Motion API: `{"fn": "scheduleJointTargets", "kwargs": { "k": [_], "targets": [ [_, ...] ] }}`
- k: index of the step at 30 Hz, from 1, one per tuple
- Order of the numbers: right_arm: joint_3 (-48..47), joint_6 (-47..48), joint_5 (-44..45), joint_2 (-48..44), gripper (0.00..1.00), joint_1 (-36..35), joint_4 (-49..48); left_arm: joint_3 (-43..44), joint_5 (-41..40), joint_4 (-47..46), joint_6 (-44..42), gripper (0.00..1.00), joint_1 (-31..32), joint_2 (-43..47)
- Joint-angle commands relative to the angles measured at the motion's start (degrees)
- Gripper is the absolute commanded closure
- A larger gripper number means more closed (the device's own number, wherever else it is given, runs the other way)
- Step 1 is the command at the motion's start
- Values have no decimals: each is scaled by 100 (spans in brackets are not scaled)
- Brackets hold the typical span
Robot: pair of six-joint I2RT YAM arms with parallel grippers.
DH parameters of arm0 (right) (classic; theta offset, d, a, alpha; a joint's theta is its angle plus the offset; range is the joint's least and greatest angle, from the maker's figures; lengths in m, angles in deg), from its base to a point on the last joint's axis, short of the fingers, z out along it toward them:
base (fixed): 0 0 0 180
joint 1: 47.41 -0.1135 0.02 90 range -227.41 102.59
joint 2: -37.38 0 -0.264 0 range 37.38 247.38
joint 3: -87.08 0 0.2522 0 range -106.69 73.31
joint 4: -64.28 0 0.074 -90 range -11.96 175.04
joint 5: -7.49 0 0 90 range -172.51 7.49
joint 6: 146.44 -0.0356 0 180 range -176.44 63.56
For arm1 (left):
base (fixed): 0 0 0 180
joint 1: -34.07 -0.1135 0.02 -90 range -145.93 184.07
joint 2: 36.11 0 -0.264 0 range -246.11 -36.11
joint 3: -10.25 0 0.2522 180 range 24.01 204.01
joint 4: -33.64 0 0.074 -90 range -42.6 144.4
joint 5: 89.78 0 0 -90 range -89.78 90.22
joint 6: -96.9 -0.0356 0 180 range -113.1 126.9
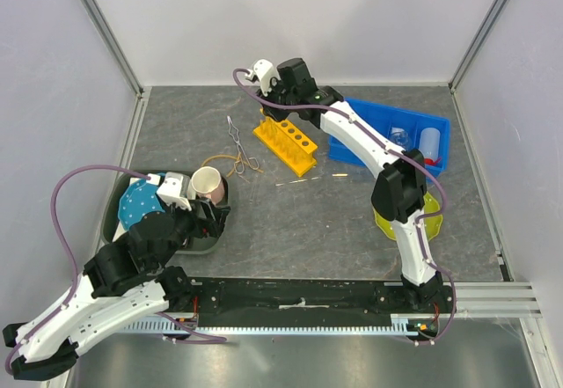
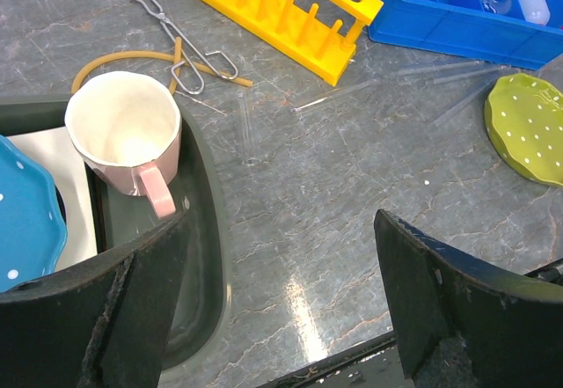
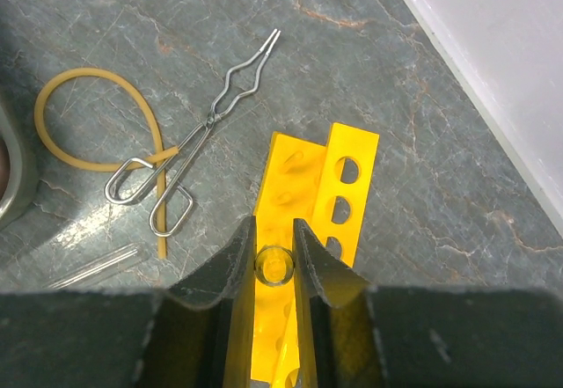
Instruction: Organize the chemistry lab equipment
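Note:
I will lower the test tube with my right gripper next, bringing it down onto the rack's peg row, and then I will let go of it.
My right gripper (image 3: 274,249) is shut on a clear glass test tube (image 3: 274,265), seen end-on, just above the yellow holed rack (image 3: 339,194) at the table's back middle (image 1: 284,142). Metal tongs (image 3: 198,142) lie across the tan rubber loop (image 3: 88,98) left of the rack. More clear test tubes (image 1: 303,179) lie on the table in front of the rack. The white squeeze bottle (image 1: 430,144) and the small glass flask (image 1: 400,135) lie in the blue bin (image 1: 369,146). My left gripper (image 2: 281,225) is open and empty over bare table beside the tray (image 2: 207,230).
The dark tray (image 1: 204,243) at the left holds a cream mug with a pink handle (image 2: 123,133) and a blue dotted plate (image 2: 26,212). A green dotted plate (image 2: 528,124) lies at the right, under the right arm. White walls close in the table.

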Motion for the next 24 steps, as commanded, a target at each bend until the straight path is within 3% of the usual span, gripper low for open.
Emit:
{"fn": "scheduleJointTargets", "kwargs": {
  "k": [1, 9, 24],
  "targets": [
    [-287, 12, 11, 89, 78, -18, -99, -20, -142, -69, -108, 9, -12, -50],
    [-278, -40, -15, 265, 77, -18, -108, -29, -142, -78, -108, 9, -21, -41],
    [-120, -102, -59, 371, 61, 8, -143, -64, -11, -166, -152, 9, -21, -58]
  ]
}}
